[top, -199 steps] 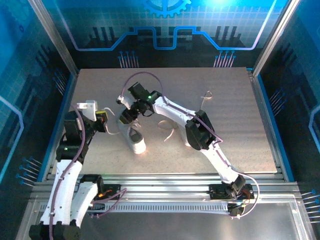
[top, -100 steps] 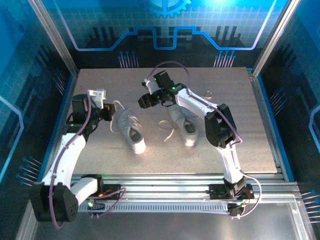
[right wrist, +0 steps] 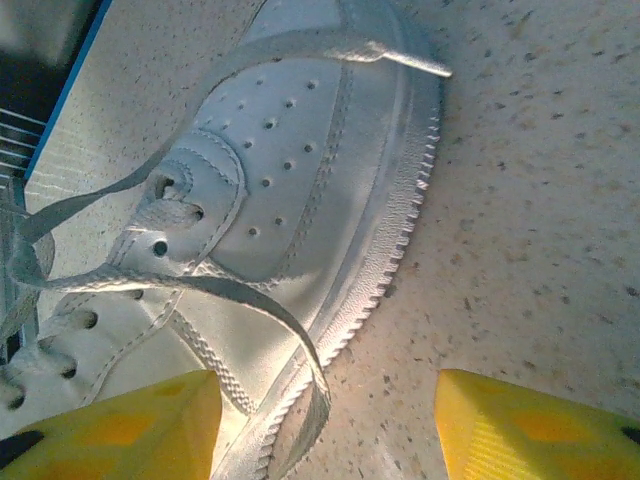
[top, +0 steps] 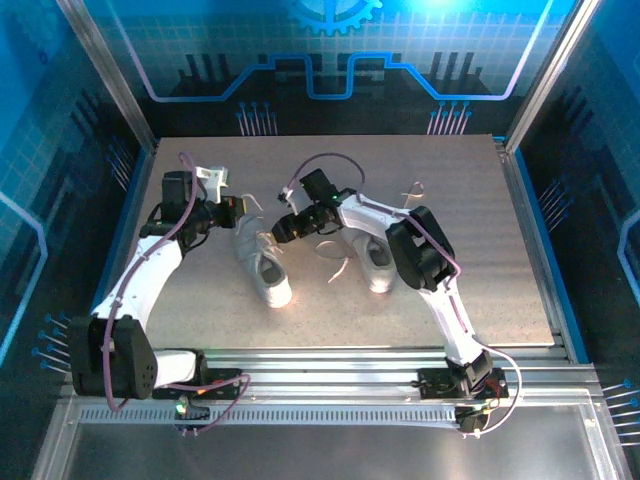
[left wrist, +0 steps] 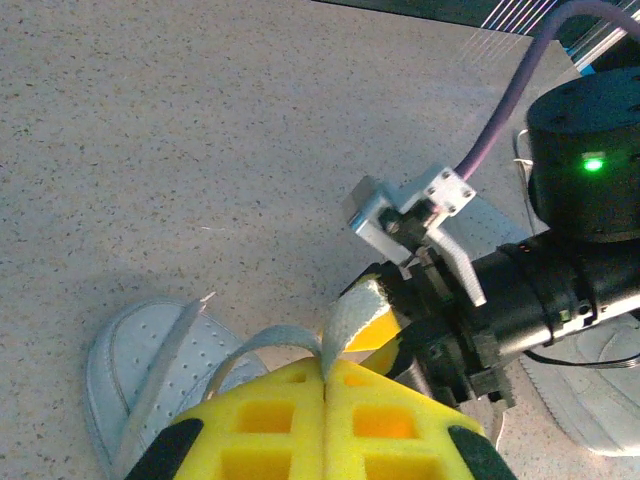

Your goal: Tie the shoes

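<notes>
My left gripper should go down next toward the first shoe's toe (top: 249,224) (left wrist: 165,375) below it. It should open its yellow fingers and let go of the pinched lace loop.
Two white shoes lie on the table: one (top: 264,268) at centre left and the other (top: 375,262) partly under my right arm. My left gripper (top: 239,208) hangs just beyond the first shoe's toe, shut on a loop of its white lace (left wrist: 349,313), which is pinched between the yellow pads (left wrist: 270,420). My right gripper (top: 283,229) is open beside that shoe. In the right wrist view its yellow fingertips (right wrist: 540,430) straddle the sole's edge, and a slack lace loop (right wrist: 285,325) drapes over it between them. Nothing is gripped there.
A loose lace (top: 340,263) trails on the speckled table (top: 470,260) between the shoes, and another lace end (top: 413,190) curls at the back right. Metal rails (top: 330,355) run along the near edge. Blue walls enclose the sides and back.
My left gripper moved farther back and to the right, drawing the lace with it. My right gripper lifted away from the left shoe, then came back down beside it with its jaws wider.
</notes>
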